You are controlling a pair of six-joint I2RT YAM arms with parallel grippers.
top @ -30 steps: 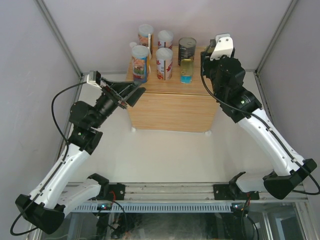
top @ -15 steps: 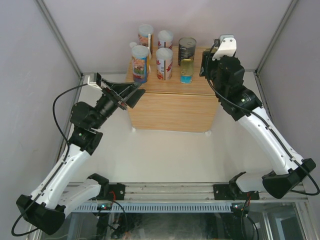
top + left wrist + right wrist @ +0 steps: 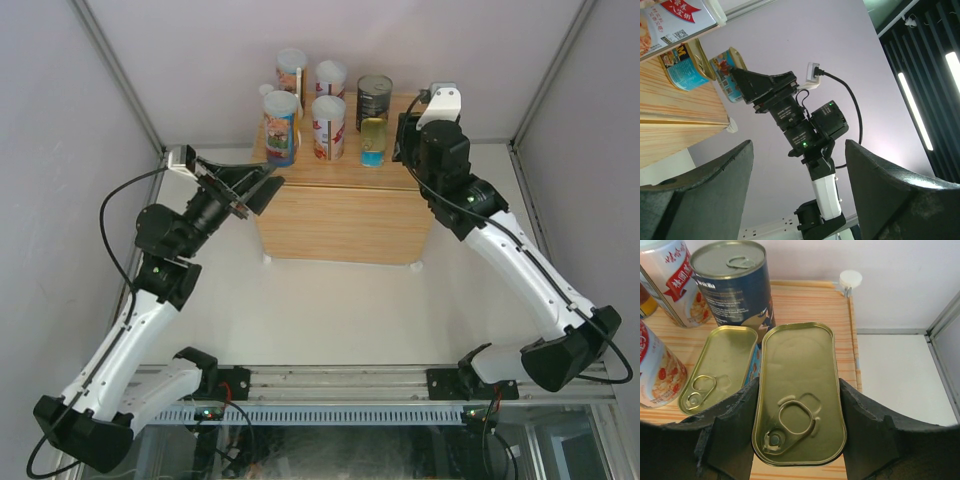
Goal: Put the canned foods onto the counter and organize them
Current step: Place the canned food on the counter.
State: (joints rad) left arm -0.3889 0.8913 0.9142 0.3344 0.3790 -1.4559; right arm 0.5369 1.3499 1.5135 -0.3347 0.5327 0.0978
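My right gripper lowers the second flat gold tin onto bare wood between the first tin and the counter's side edge next.
The counter point(image 3: 345, 215) stands at the back. Four tall white-lidded cans point(image 3: 328, 125), a dark metal-topped can point(image 3: 374, 98) and a flat gold tin point(image 3: 373, 140) stand on it. My right gripper point(image 3: 405, 140) is over the counter's right front. In the right wrist view my right gripper point(image 3: 799, 432) is shut on a second flat gold tin point(image 3: 799, 390). That tin is beside the first tin point(image 3: 720, 367) and in front of the dark can point(image 3: 732, 280), low over the wood top. My left gripper point(image 3: 260, 185) is open and empty at the counter's left edge, and shows open in its wrist view point(image 3: 797, 200).
A white round connector point(image 3: 850, 279) sits at the counter's right rear corner. Grey enclosure walls and a metal frame post point(image 3: 535, 95) close in the back. White table surface point(image 3: 340, 310) lies in front of the counter. The right arm point(image 3: 805, 130) shows in the middle of the left wrist view.
My right wrist has shifted slightly left and down with the tin. My left arm has drawn slightly left. The cans have not moved.
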